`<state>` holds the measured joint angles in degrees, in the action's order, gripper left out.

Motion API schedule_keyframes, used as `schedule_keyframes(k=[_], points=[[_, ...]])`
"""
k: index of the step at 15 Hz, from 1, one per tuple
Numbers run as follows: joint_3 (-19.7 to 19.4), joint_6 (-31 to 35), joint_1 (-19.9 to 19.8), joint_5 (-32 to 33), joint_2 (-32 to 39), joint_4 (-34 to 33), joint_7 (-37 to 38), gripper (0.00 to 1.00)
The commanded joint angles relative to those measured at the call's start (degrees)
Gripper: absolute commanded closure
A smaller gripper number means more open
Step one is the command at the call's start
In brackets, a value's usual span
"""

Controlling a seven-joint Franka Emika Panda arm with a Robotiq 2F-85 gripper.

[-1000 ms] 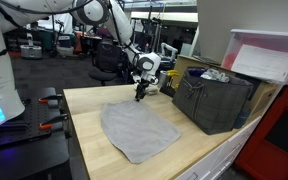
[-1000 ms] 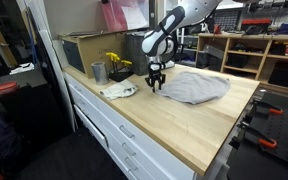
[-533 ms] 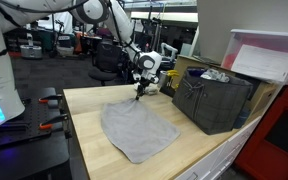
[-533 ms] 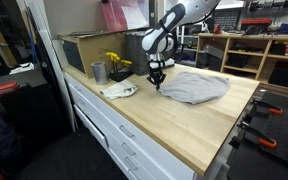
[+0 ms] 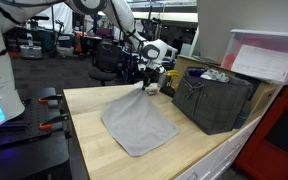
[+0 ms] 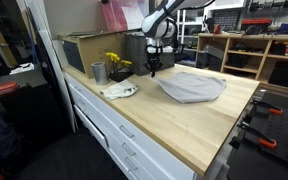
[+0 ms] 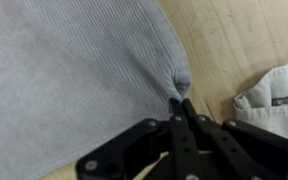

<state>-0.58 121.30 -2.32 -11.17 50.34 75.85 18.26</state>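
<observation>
My gripper should next lift the raised corner it is holding higher, carry it across toward the cloth's still flat edge beside the dark bin and let go of it.
A grey knitted cloth [image 5: 139,124] lies spread on the wooden tabletop [image 5: 89,135]; it also shows in an exterior view [image 6: 192,87]. My gripper [image 7: 179,100] is shut on a corner of the grey cloth [image 7: 74,80] and lifts that corner off the table. In both exterior views the gripper [image 5: 145,82] [image 6: 153,68] hangs above the cloth's far corner. A small white rag [image 7: 274,92] lies on the wood beside the gripper.
A dark fabric bin [image 5: 212,98] stands on the table to one side. A metal cup [image 6: 99,72], yellow flowers [image 6: 115,63] and a white rag [image 6: 118,91] sit near the table's corner. A cardboard box [image 6: 84,48] stands behind them.
The gripper has risen with the cloth's corner pinched in it, pulling that corner up and bunching the cloth a little.
</observation>
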Motion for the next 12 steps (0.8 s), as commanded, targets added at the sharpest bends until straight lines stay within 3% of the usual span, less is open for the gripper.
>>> schedule_keyframes(k=[1,12], points=[[0.3,0.7,-1.8,-2.9,-3.9,2.5,-0.9,0.99],[-3.0,-2.9,-5.8,6.5,-5.5,2.2,-18.5,0.99]])
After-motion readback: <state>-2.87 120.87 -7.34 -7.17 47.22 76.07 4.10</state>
